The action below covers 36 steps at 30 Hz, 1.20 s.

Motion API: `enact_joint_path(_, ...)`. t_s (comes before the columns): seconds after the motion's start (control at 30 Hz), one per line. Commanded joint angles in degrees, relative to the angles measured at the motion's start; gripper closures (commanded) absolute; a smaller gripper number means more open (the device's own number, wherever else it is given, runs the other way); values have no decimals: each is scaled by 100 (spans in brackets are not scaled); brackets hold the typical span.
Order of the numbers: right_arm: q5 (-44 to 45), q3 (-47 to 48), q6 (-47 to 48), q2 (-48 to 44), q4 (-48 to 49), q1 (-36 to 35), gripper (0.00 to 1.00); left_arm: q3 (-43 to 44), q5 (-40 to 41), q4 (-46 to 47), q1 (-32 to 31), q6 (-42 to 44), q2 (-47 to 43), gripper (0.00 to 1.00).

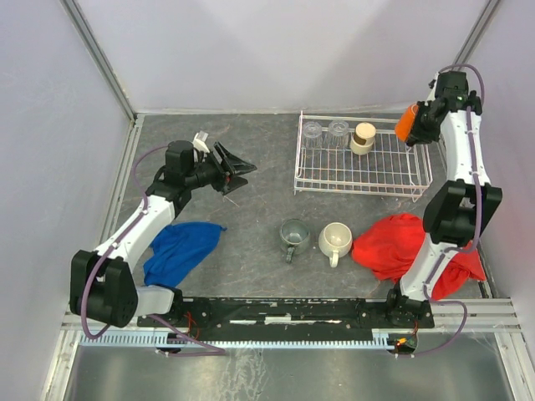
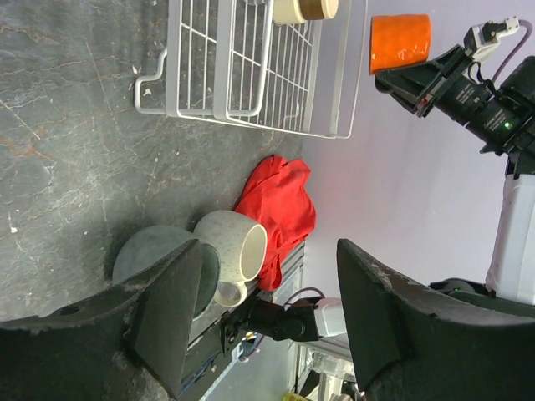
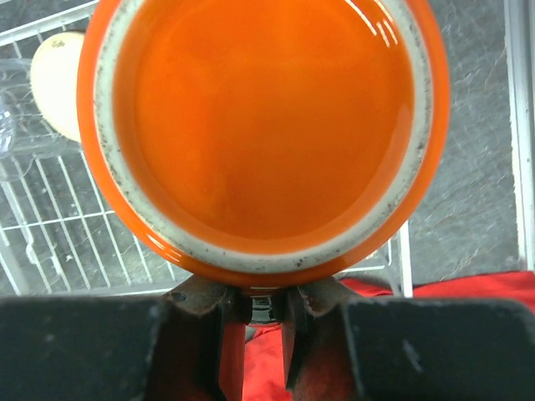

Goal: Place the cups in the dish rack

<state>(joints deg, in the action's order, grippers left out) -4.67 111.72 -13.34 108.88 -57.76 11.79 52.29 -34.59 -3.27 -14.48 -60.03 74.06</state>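
Note:
My right gripper is holding the mug's handle and should move next toward the cup and down into the rack [image 1: 359,189] to release it, since the spot beside the tan cup [image 1: 364,138] is empty.
The white wire dish rack [image 1: 359,189] stands at the back right. In its far row are two clear tumblers [image 1: 312,131] [image 1: 338,129] and a tan cup [image 1: 364,138]. My right gripper [image 1: 415,125] is shut on the handle of the orange mug [image 1: 406,123] and holds it in the air above the rack's right end; its base fills the right wrist view [image 3: 263,125]. The grey-green mug [image 1: 293,236] and the cream-white mug [image 1: 335,240] sit on the table in front of the rack. My left gripper [image 1: 238,171] is open and empty, left of the rack.
A red cloth [image 1: 401,246] lies crumpled by the right arm's base, close to the cream-white mug. A blue cloth [image 1: 180,251] lies by the left arm. White walls enclose the table on three sides.

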Motion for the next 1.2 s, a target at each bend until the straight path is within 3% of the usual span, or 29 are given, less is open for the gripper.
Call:
enact_joint_path(0.0,190,736,519,346,217,-15,99,173,44,-2,33,306,37,29)
enact_joint_path(0.3,-14,1211,895,1082,186,-38,99,51,175,64,45,295,203,29)
enact_joint_path(1.17,199,-597,1334,994,2387,-319,99,-108,148,661,45,166,827,29)
